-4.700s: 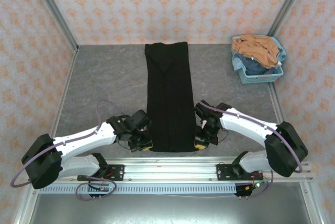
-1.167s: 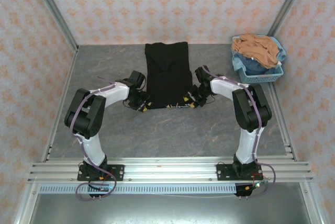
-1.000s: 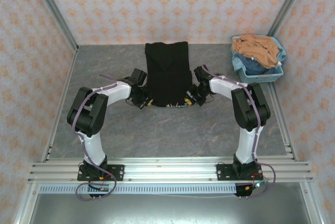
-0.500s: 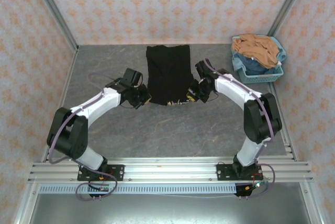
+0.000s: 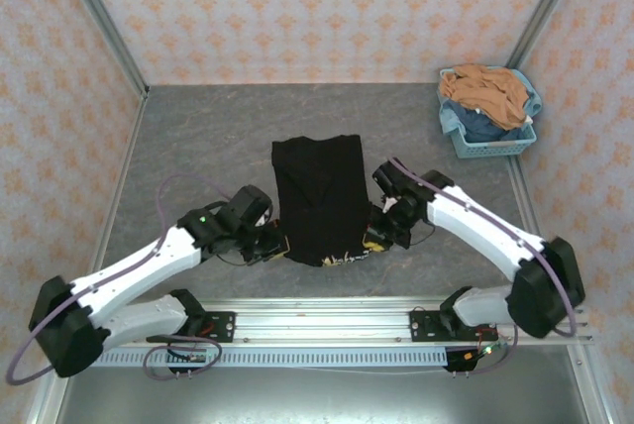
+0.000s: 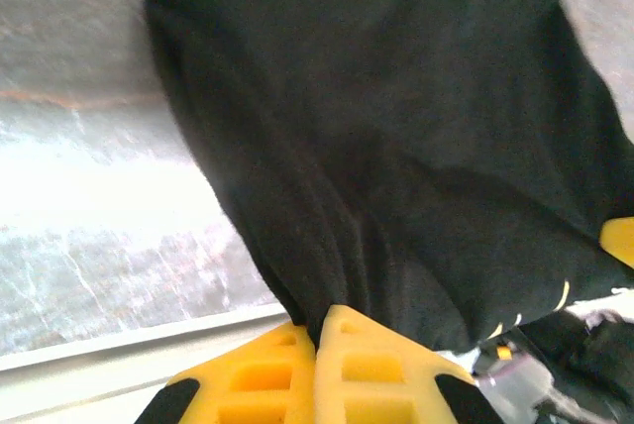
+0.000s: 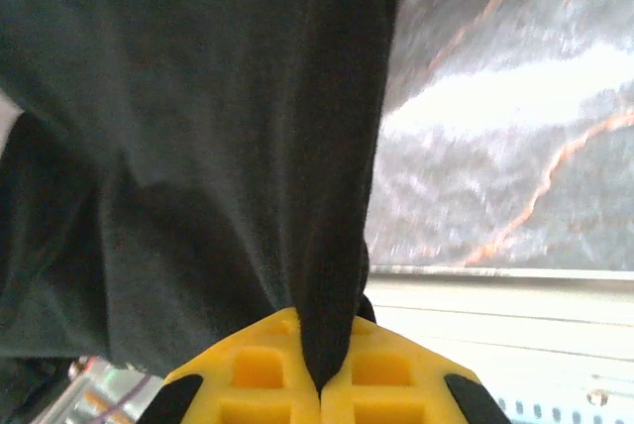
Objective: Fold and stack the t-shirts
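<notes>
The hem in my left gripper should next go up and outward, then down at the black t-shirt's far edge and be released, to halve the rectangle's length.
The black t-shirt lies folded into a short rectangle in the middle of the table, with a bit of light print peeking out at its near edge. My left gripper is shut on its near left corner, and its yellow fingers pinch black cloth in the left wrist view. My right gripper is shut on the near right corner. There the yellow pads clamp a fold of the same black cloth.
A light-blue lattice basket with tan and blue clothes stands at the back right corner. Bare grey marbled table lies to the left and behind the shirt. The metal rail runs along the near edge.
Both grippers carried the shirt's near edge towards the far end, shortening its length, then dragged the folded shirt back towards the near edge.
</notes>
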Action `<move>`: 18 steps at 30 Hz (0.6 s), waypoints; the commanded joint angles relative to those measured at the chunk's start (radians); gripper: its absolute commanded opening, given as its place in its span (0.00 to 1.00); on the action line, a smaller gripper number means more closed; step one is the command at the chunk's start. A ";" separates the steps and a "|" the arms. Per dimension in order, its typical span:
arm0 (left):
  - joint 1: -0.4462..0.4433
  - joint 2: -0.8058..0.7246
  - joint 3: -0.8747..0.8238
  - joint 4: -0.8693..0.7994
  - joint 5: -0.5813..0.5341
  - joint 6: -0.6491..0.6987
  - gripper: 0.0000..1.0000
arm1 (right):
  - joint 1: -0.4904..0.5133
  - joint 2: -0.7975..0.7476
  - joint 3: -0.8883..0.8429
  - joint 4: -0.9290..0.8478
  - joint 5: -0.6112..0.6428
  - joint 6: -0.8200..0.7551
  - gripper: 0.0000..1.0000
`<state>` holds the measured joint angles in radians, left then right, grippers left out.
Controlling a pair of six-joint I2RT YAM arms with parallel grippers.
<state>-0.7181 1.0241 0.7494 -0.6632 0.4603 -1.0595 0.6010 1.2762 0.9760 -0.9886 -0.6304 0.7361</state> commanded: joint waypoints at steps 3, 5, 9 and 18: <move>-0.053 -0.145 0.079 -0.108 -0.075 -0.092 0.00 | 0.006 -0.121 0.099 -0.188 -0.055 0.101 0.00; -0.053 -0.177 0.114 -0.134 -0.113 -0.109 0.00 | 0.007 -0.118 0.145 -0.225 -0.061 0.113 0.00; -0.053 -0.211 0.199 -0.162 -0.191 -0.122 0.00 | 0.006 -0.099 0.240 -0.260 -0.078 0.157 0.00; -0.035 -0.097 0.317 -0.156 -0.302 -0.129 0.00 | -0.055 -0.038 0.311 -0.167 -0.091 0.306 0.00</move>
<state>-0.7643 0.8783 1.0309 -0.7982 0.2363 -1.1740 0.5674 1.2194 1.2884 -1.1580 -0.6781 0.8276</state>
